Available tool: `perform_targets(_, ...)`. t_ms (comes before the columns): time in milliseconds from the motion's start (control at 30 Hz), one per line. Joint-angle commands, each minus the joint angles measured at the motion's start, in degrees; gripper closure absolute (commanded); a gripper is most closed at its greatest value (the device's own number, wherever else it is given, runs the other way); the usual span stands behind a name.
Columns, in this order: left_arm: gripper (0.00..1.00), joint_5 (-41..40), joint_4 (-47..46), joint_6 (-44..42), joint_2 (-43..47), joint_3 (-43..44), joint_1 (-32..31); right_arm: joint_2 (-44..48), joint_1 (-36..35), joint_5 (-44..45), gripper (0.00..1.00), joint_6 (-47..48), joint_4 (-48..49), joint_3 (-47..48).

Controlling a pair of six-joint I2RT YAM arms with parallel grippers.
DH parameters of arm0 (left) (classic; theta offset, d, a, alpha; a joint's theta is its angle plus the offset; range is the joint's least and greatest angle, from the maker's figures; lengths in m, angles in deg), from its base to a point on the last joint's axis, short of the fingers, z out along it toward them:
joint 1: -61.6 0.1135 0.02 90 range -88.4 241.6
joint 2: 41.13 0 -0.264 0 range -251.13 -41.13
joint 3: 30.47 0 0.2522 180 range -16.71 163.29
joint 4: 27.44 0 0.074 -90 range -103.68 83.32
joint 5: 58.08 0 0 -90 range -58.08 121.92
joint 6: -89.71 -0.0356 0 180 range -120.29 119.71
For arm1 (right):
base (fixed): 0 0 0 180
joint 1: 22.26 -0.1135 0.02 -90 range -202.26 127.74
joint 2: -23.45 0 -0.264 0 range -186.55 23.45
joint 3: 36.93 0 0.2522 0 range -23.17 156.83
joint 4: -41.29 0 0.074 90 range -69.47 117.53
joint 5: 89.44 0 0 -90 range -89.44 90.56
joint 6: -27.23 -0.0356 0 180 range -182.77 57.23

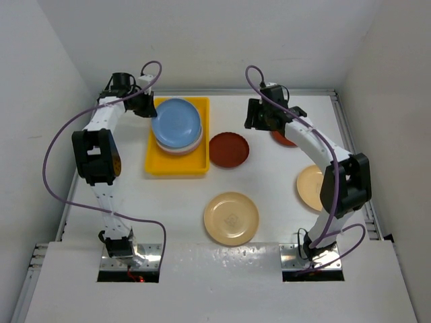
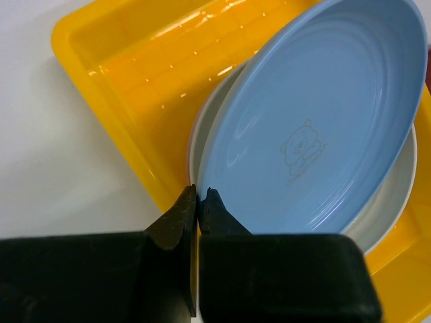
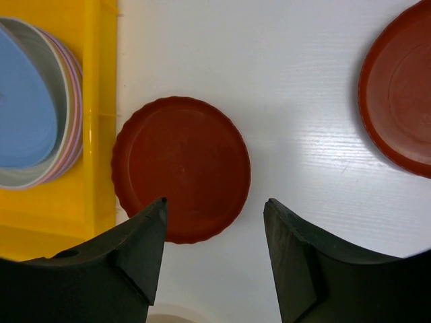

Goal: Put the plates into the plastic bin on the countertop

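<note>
The tan-yellow plate at the middle front is uncovered outside the bin (image 1: 176, 165), so my right gripper will move back and down onto that plate's far rim next.
The yellow plastic bin (image 1: 176, 165) holds a stack of plates with the blue plate (image 1: 176, 121) on top, tilted. My left gripper (image 1: 148, 110) is at the bin's far left and is shut on the blue plate's (image 2: 316, 128) left rim (image 2: 201, 195); cream and lilac plates lie under it. My right gripper (image 1: 256, 120) is open and empty above the countertop, just right of a dark red plate (image 1: 229, 149). In the right wrist view that plate (image 3: 180, 168) lies by the left fingertip of the gripper (image 3: 215, 205). A second dark red plate (image 3: 401, 87) lies further right.
Two tan-yellow plates lie nearer me, one at the middle front (image 1: 231, 218) and one at the right (image 1: 310, 187), partly under my right arm. The second dark red plate (image 1: 283, 139) is partly hidden by that arm. White walls and metal rails edge the countertop.
</note>
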Motion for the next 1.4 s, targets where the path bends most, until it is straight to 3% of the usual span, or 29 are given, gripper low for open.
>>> perform_targets(0, 0.95, 2.8, 1.3, -1.5, 2.2, -0.4, -0.4, 2.3, 0.2, -1.7, 0.41, 2.4, -1.8, 0.2)
perform_targets(200, 0.89, 2.8, 4.9, -3.4, 1.0, -0.4, -1.0, 3.5, 0.3, -2.9, 0.40, 4.1, -5.7, -1.3)
perform_targets(300, 0.72, 0.7, 5.0, -3.4, 0.4, 0.2, -1.5, 4.9, 0.3, -3.7, 0.38, 5.0, -5.7, -3.8)
perform_targets(367, 0.66, -0.2, 5.0, -3.4, 0.4, 0.9, -2.1, 5.7, 0.2, -4.8, 0.38, 5.7, -6.0, -5.8)
perform_targets(633, 0.59, -3.2, 5.5, -4.6, 2.0, 1.4, -2.1, 9.8, -5.9, -11.5, 0.34, 18.0, -8.9, -18.6)
perform_targets(800, 0.52, -5.8, 6.6, -6.4, 2.6, -0.3, -3.2, 11.6, -10.8, -12.3, 0.34, 15.2, -6.2, -28.8)
perform_targets(1000, 0.51, -7.5, 7.2, -5.7, 4.5, 0.8, -3.7, 10.1, -14.3, -11.9, 0.37, 12.1, -1.1, -33.4)
perform_targets(1167, 0.51, -7.5, 7.2, -5.7, 8.5, 0.3, -3.7, 6.7, -15.8, -13.4, 0.54, 11.2, -0.4, -34.9)
perform_targets(1300, 0.51, -7.5, 7.2, -5.7, 11.5, -3.7, -3.2, 7.3, -16.0, -12.2, 0.89, 10.6, 0.1, -37.5)
perform_targets(1367, 0.51, -7.5, 7.7, -5.7, 12.2, -4.5, -2.0, 8.4, -16.0, -11.1, 0.99, 10.9, -0.9, -37.8)
